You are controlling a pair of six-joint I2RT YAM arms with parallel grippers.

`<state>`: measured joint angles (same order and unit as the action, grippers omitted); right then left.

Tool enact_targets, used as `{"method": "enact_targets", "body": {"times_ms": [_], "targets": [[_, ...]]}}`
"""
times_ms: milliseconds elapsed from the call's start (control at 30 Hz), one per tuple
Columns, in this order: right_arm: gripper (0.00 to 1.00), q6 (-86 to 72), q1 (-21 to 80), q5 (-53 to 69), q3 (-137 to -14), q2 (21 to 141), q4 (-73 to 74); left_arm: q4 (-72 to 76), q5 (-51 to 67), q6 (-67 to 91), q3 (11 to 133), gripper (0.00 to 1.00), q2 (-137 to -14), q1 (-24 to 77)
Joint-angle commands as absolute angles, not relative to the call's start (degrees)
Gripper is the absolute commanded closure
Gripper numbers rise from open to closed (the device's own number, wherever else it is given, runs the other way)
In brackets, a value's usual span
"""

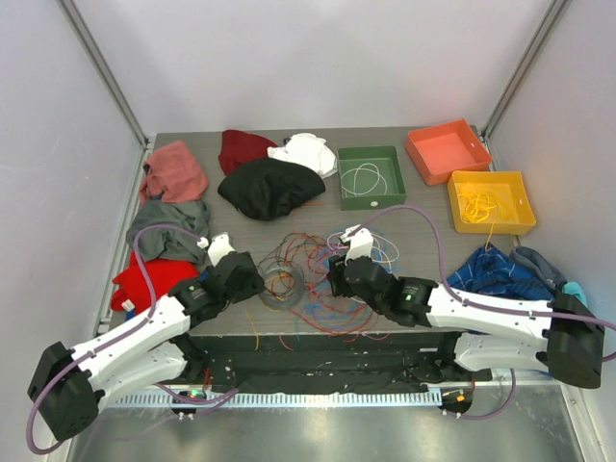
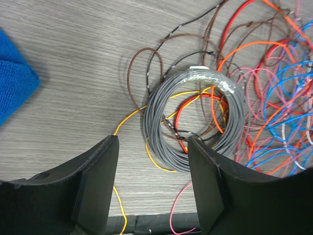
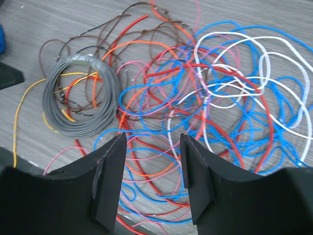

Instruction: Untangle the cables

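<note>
The blue loop's end (image 3: 129,89) juts out from the tangle's side beside the grey coil (image 3: 80,128), so my right gripper comes down toward the coil onto that end next.
A tangle of thin cables (image 1: 313,274) in red, orange, blue, pink, brown and white lies at the table's near middle. A grey coiled cable (image 1: 280,287) lies at its left side, with a yellow cable (image 2: 129,117) threaded through it. My left gripper (image 1: 252,279) is open and empty just left of the coil; in its wrist view (image 2: 152,147) the grey coil (image 2: 156,112) lies just beyond the fingers. My right gripper (image 1: 337,274) is open and empty over the tangle; in its wrist view (image 3: 152,147) blue and red loops (image 3: 161,161) lie between the fingers, and the grey coil (image 3: 80,128) is to the left.
Garments ring the cables: pink (image 1: 175,171), dark red (image 1: 245,146), white (image 1: 306,152), black (image 1: 269,188), grey (image 1: 168,221), red (image 1: 144,279), blue (image 1: 500,269). A green bin (image 1: 344,178) holds a white cable. An orange bin (image 1: 448,152) and a yellow bin (image 1: 525,202) holding a yellow cable stand at the back right.
</note>
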<state>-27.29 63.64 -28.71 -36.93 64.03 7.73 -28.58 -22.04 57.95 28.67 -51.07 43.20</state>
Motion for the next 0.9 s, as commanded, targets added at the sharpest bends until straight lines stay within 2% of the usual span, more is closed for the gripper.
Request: {"method": "enact_targets", "body": {"times_ms": [0,67,267,433,633,867], "targets": [[0.44,-27.3,63.5,-37.1,-35.4,60.8,4.3,-23.4,-21.8,58.5,28.6,0.37,-49.4,43.0],[0.42,-27.3,62.2,-37.5,-36.6,61.2,5.8,-20.1,-20.4,57.6,29.4,0.37,-50.6,43.0],[0.37,-27.7,59.1,-20.7,-41.9,67.0,5.2,-17.1,-16.5,56.8,32.3,0.38,-58.3,43.1],[0.36,-31.4,59.1,-15.0,-42.9,74.4,-2.4,-15.4,-14.9,57.7,29.6,0.38,-56.3,43.0],[0.34,-33.8,58.7,-17.1,-47.5,84.5,-2.8,-16.7,-15.9,57.7,27.2,0.37,-51.0,43.1],[0.34,-37.0,56.7,-17.8,-48.4,89.9,-9.1,-17.9,-16.6,58.0,25.1,0.37,-47.3,43.1]]}}
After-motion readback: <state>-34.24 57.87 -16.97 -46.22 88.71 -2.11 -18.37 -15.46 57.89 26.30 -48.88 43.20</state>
